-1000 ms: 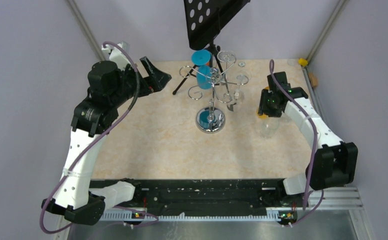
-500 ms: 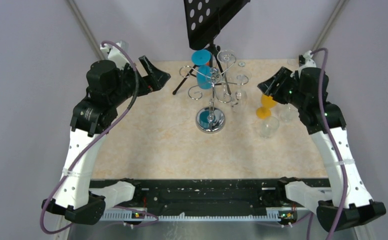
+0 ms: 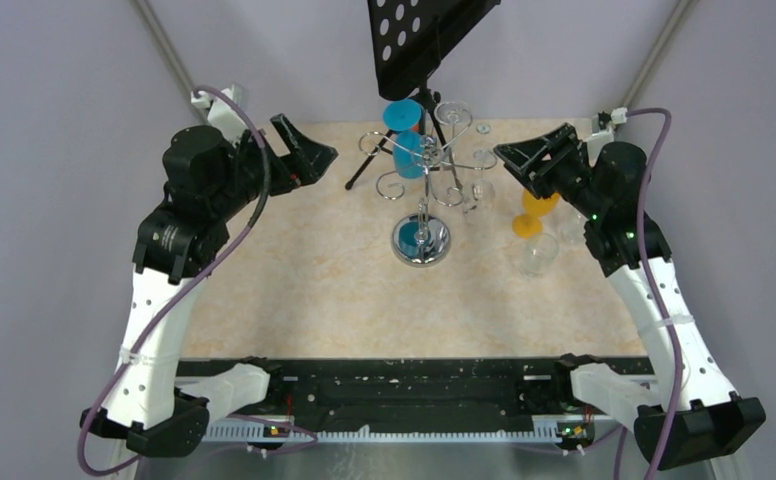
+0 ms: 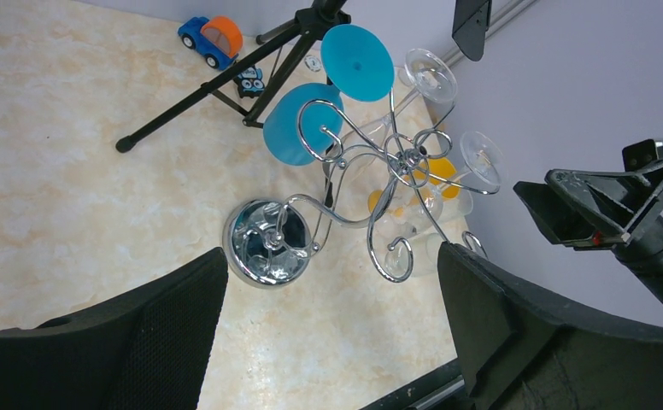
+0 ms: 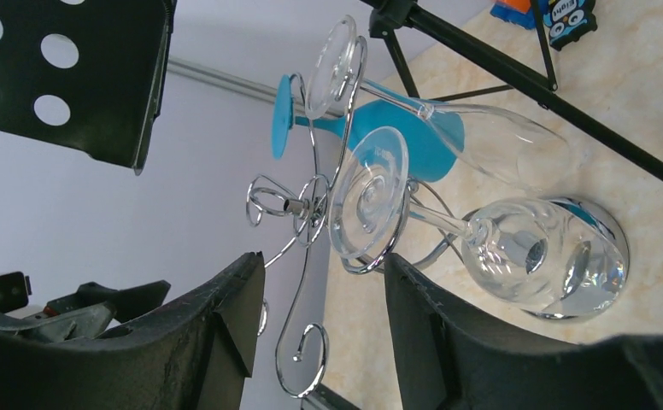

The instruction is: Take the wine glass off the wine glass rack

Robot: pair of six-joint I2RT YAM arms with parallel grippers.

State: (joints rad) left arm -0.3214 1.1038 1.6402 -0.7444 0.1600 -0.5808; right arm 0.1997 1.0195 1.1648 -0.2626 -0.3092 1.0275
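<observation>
I need to slide my right gripper to the left in the top view next, with its open fingers on both sides of the thin rim of the clear glass's foot (image 3: 484,158) (image 5: 369,194), because the foot is close on that side.
The chrome wine glass rack (image 3: 429,152) stands mid-table on its round mirrored base (image 3: 421,241). One blue glass (image 3: 408,155) hangs on its left side and clear wine glasses (image 3: 477,190) on its right. My right gripper (image 3: 526,157) is open and empty, level with the rack's top and just right of it. In the right wrist view the gripper (image 5: 324,329) faces a clear glass's foot (image 5: 369,194) resting in a scrolled arm. My left gripper (image 3: 312,150) is open and empty, left of the rack. In the left wrist view (image 4: 328,329) the rack (image 4: 409,158) lies ahead.
A black tripod (image 3: 364,172) with a perforated black plate (image 3: 419,35) stands behind the rack. An orange glass (image 3: 534,215) and clear glasses (image 3: 539,255) stand on the table at the right. A toy car (image 4: 211,38) sits at the back.
My right arm has lifted from the glasses on the table and swung up and left to the rack's right side. My left arm has shifted only slightly.
</observation>
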